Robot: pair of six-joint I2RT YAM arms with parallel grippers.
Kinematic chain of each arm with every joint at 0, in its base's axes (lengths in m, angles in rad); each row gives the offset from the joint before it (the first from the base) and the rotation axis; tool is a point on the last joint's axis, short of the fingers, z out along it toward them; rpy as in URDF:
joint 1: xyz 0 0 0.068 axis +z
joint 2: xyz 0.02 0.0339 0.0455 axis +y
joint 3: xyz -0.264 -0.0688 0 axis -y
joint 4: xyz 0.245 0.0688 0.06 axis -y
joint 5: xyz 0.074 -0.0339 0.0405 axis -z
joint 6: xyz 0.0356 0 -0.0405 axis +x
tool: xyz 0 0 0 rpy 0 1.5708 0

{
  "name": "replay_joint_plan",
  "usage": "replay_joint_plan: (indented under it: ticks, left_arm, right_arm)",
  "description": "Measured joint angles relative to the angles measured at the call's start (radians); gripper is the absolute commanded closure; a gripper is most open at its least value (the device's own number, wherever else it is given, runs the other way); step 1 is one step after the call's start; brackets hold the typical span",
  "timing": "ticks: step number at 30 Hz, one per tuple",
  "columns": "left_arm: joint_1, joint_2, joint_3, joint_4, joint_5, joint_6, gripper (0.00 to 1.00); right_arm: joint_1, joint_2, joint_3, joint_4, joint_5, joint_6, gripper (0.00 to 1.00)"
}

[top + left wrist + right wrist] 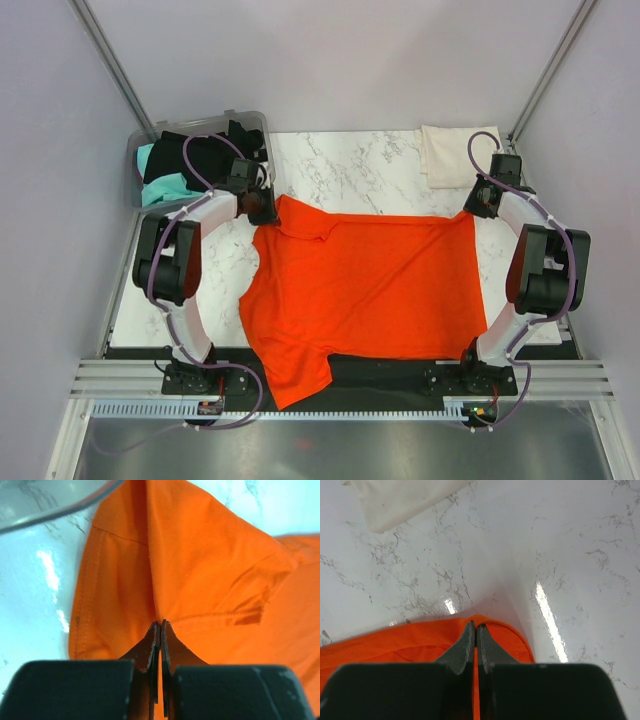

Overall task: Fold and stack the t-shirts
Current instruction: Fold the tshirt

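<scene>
I will next pull the shirt's pinched corner back onto the shirt's side edge [474,264] with my right gripper and let go there, as that edge is back from my gripper.
The orange-red t-shirt [370,285] lies spread across the marble table, its near-left sleeve hanging over the front edge. My left gripper [266,207] is shut on the shirt's far-left corner by the sleeve; in the left wrist view the cloth [200,575] is pinched between the closed fingers [150,645]. My right gripper [480,205] is shut on the far-right corner; the right wrist view shows the hem [495,627] folded over the closed fingertips [466,642]. A folded cream-white t-shirt [455,155] lies at the far right. Black and teal t-shirts [190,160] sit in the bin.
The clear grey plastic bin [140,150] stands at the far left corner, close to my left gripper; its rim shows in the left wrist view [50,505]. Bare marble [350,170] lies between the bin and the cream shirt. Grey walls close in on both sides.
</scene>
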State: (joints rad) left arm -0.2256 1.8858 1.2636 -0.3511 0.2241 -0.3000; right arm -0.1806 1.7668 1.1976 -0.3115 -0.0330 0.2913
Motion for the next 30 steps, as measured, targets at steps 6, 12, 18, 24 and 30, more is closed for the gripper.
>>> replay_joint_plan:
  ticks: [6, 12, 18, 24, 30]
  left_arm:
    - [0.001, -0.113, 0.002, -0.075, 0.068, -0.063, 0.98]
    - [0.001, -0.374, -0.037, -0.119, 0.127, -0.116, 0.98]
    - [0.005, -0.541, -0.137, -0.193, 0.153, -0.138, 0.98]
    - [0.008, -0.613, -0.226, -0.252, 0.173, -0.151, 0.98]
    - [0.008, -0.699, -0.288, -0.298, 0.177, -0.161, 0.98]
  right_arm:
    - [0.000, 0.011, 0.010, -0.005, 0.005, 0.012, 1.00]
    - [0.000, 0.013, 0.015, -0.033, 0.012, 0.037, 1.00]
    - [0.000, -0.023, 0.011, -0.095, 0.031, 0.057, 1.00]
    - [0.000, -0.148, -0.046, -0.144, 0.055, 0.062, 1.00]
    - [0.000, -0.245, -0.100, -0.211, 0.089, 0.071, 1.00]
